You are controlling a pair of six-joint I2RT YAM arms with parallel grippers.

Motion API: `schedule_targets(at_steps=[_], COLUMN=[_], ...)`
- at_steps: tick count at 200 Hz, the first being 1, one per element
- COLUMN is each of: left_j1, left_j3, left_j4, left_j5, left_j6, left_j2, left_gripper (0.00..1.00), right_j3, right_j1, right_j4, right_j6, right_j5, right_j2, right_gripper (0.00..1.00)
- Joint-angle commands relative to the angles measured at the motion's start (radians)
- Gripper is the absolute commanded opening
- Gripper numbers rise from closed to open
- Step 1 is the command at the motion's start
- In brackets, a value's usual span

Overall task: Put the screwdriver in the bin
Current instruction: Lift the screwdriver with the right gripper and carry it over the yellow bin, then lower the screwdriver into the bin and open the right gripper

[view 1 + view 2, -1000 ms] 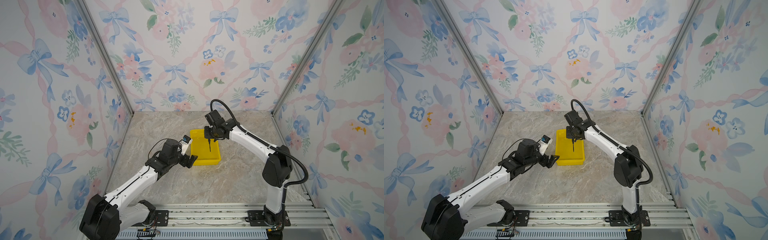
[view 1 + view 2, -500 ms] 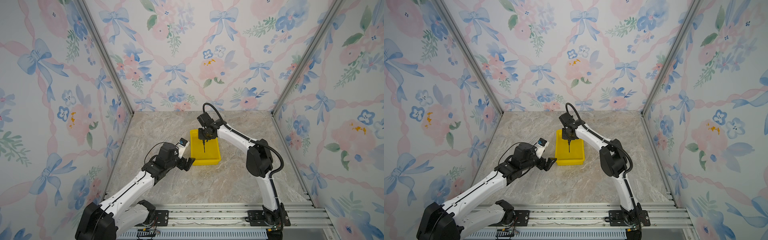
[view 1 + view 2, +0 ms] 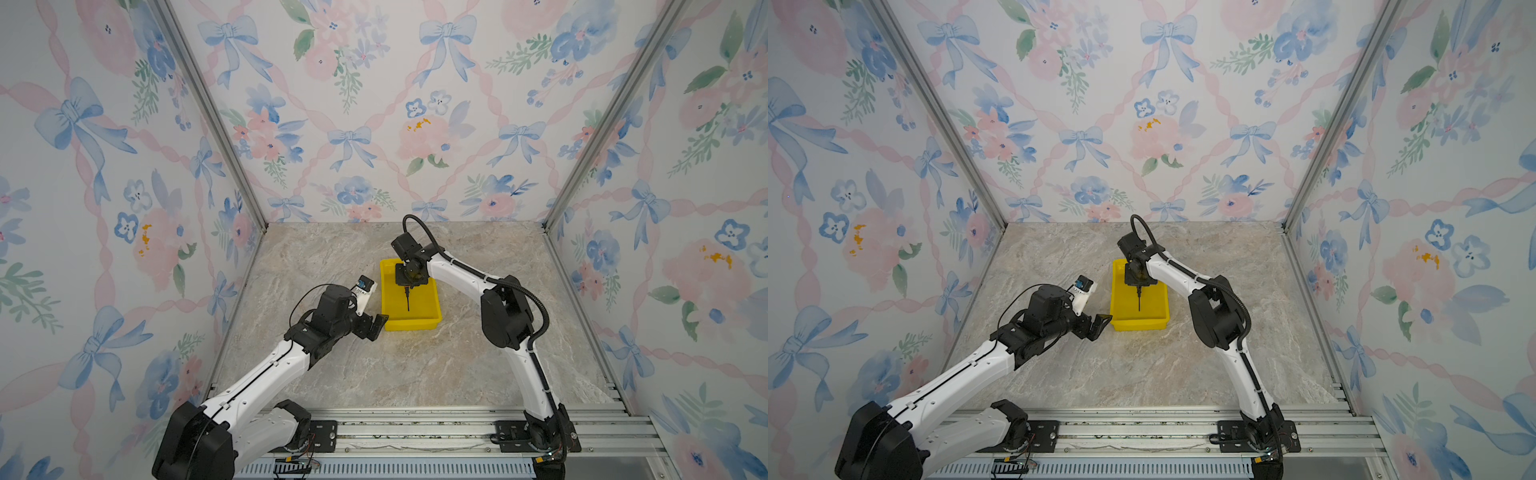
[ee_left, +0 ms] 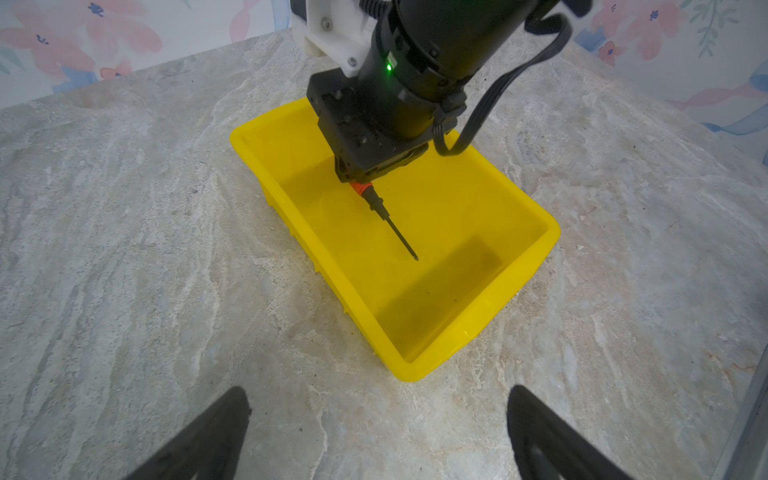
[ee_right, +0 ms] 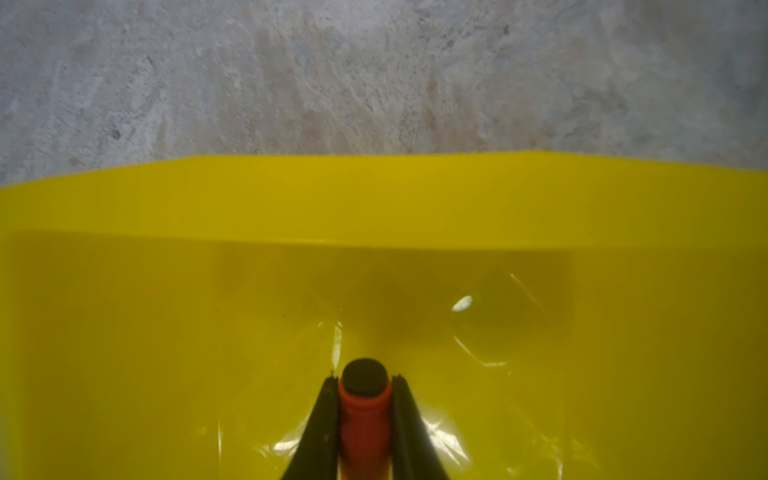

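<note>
I need to move my right gripper down toward the bin's bottom and release the orange-red handle there, because the screwdriver (image 3: 407,300) is already held nearly flat between the yellow sides of the bin.
The yellow bin (image 3: 411,325) (image 3: 1140,326) stands mid-table in both top views. My right gripper (image 3: 409,286) (image 3: 1139,286) hangs over the bin's far half, shut on the orange-red handle of the screwdriver (image 3: 407,300) (image 3: 1138,300). In the left wrist view the screwdriver (image 4: 390,220) slants tip-down below the right gripper (image 4: 359,185), inside the bin (image 4: 411,372). In the right wrist view both fingers clamp the handle (image 5: 365,415) above the bin's floor, facing one wall (image 5: 374,199). My left gripper (image 3: 374,326) (image 4: 378,390) stands open and empty off the bin's near left corner.
The marble tabletop (image 3: 415,365) is ringed by floral walls with metal corner posts (image 3: 208,112). A metal rail (image 3: 415,432) with both arm bases runs along the front edge. The right arm's elbow (image 3: 505,316) rises to the right of the bin.
My right gripper has carried the screwdriver a little left and lower over the bin, and its elbow has swung in. The left gripper has drawn back slightly from the bin's corner.
</note>
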Motion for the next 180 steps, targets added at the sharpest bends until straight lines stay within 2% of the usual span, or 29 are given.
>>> schedule_targets(at_steps=[1, 96, 180], left_j1=[0.007, 0.007, 0.007], left_j3=[0.0, -0.016, -0.019], left_j4=[0.018, 0.026, 0.027], left_j5=[0.002, 0.001, 0.001], left_j6=[0.005, 0.011, 0.009], left_j2=[0.007, 0.006, -0.024], left_gripper=[0.98, 0.97, 0.98], right_j3=[0.001, -0.019, 0.011], right_j1=[-0.01, -0.007, 0.01], right_j4=[0.01, 0.014, -0.007], right_j6=[0.022, 0.029, 0.025], right_j5=[-0.009, 0.004, 0.042], right_j2=[0.035, 0.064, 0.045], right_gripper=[0.0, 0.05, 0.35])
